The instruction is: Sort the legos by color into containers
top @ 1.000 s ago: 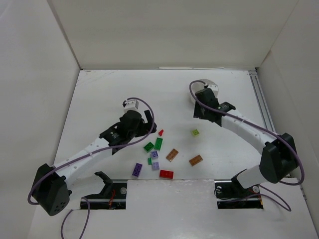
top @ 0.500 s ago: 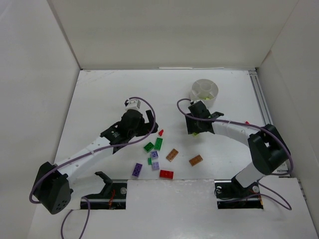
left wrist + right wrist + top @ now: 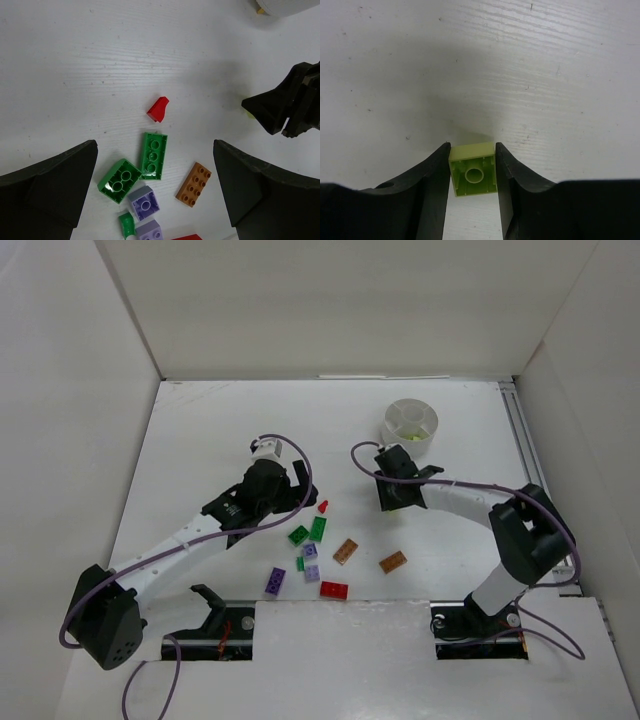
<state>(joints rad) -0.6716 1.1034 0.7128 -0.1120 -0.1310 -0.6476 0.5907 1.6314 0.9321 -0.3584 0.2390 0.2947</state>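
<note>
Lime pieces already lie in the white divided dish's near section (image 3: 411, 435), so the right gripper needs to lift the lime brick next, then carry it outward over that section.
In the right wrist view a lime lego (image 3: 473, 176) lies studs-down on the table, and my right gripper (image 3: 472, 148) is shut on it, one finger against each side. From above, the right gripper (image 3: 392, 502) hides that brick. The other legos lie loose mid-table: a red wedge (image 3: 159, 109), two green bricks (image 3: 153, 155) (image 3: 119, 180), an orange-brown plate (image 3: 194, 184) and a lilac brick (image 3: 144, 203). My left gripper (image 3: 155, 146) hovers wide open above the green ones, holding nothing. The white divided dish (image 3: 410, 425) stands behind the right gripper with lime pieces in it.
A second orange-brown plate (image 3: 393, 562), a purple brick (image 3: 275, 581) and a red brick (image 3: 334, 590) lie nearer the front edge. White walls enclose the table on the left, back and right. A metal rail (image 3: 530, 460) runs along the right side.
The right arm came away from the dish toward the front, dropped over the lime lego, and its jaws narrowed onto it. The left arm barely moved.
</note>
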